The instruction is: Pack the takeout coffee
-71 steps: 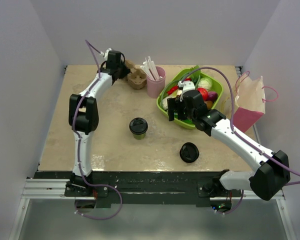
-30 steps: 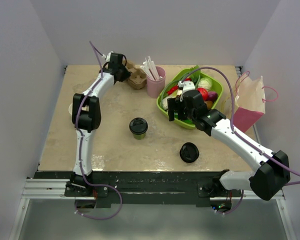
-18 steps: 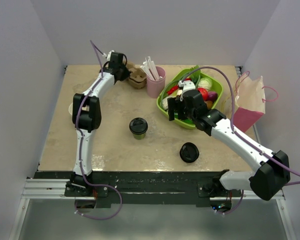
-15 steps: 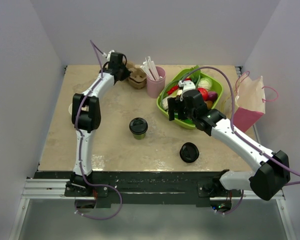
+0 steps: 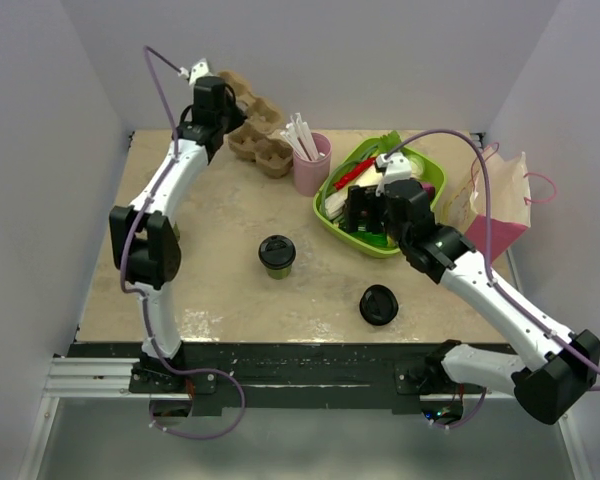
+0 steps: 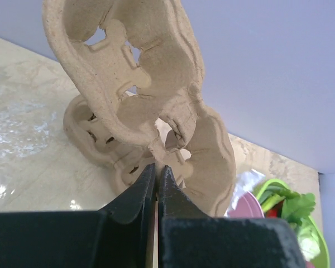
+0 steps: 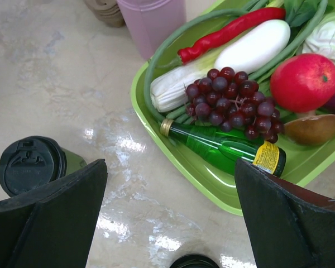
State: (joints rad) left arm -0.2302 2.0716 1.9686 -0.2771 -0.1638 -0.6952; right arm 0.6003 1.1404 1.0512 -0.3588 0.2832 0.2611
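Note:
The bare tabletop beside the takeout coffee has room for the carrier. My left gripper should next move back and down to that spot with the carrier and release the carrier's rim.
The takeout coffee (image 5: 277, 254), an olive-green cup under a black lid, stands mid-table; it also shows at the lower left of the right wrist view (image 7: 33, 164). My right gripper (image 5: 365, 215) hangs open above the left side of the green tray, and nothing is between its fingers (image 7: 170, 164). At the back left, my left gripper (image 5: 220, 108) is shut on the rim of a brown cardboard cup carrier (image 5: 265, 148). In the left wrist view the pinched carrier (image 6: 128, 72) tilts upward above the gripper (image 6: 156, 167).
A loose black lid (image 5: 378, 304) lies near the front edge. A green tray (image 5: 338, 232) with vegetables, grapes and a green bottle (image 7: 223, 146) stands at the right. A pink cup of straws (image 5: 312, 165) is behind the coffee. A pink bag (image 5: 500, 215) stands at the far right.
The left gripper closed on the cup carrier and lifted it up and back-left, tilting it. The right arm rose and shifted slightly right. The coffee and loose lid stayed put.

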